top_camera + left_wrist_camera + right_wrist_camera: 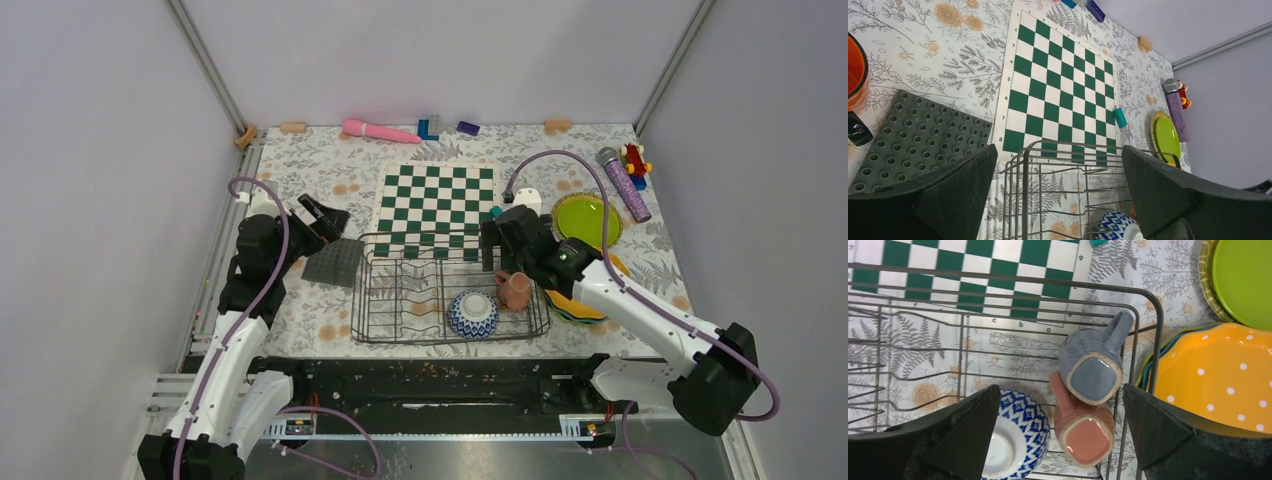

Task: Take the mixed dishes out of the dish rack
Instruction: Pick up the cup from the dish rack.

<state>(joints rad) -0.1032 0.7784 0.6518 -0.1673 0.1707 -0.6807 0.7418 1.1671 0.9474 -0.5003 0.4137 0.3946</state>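
Observation:
The right gripper shifts outward next, comes down around the cup's upturned body [1089,366] and closes, as the small grey cup sits off-center below my open fingers.
The dish rack [400,300] stands at the table's near middle. In its right end a blue-and-white bowl [1015,432] lies upside down beside a pink mug [1085,432] and a small grey cup [1093,362], both bottom up. My right gripper [1060,392] hangs open above these two cups, touching neither. Just right of the rack, a yellow-orange plate [1218,375] lies on a teal plate [1147,371], with a lime green plate [585,220] behind them. My left gripper [1059,149] is open over the rack's far left corner, holding nothing. An orange cup [854,75] stands at its left.
A green-and-white chessboard [435,205] lies behind the rack, its near edge under the rack's rim. A dark grey studded mat [333,263] sits left of the rack. A pink toy [378,130], small blocks [430,128], a purple microphone [625,185] and a small toy [634,160] lie at the back.

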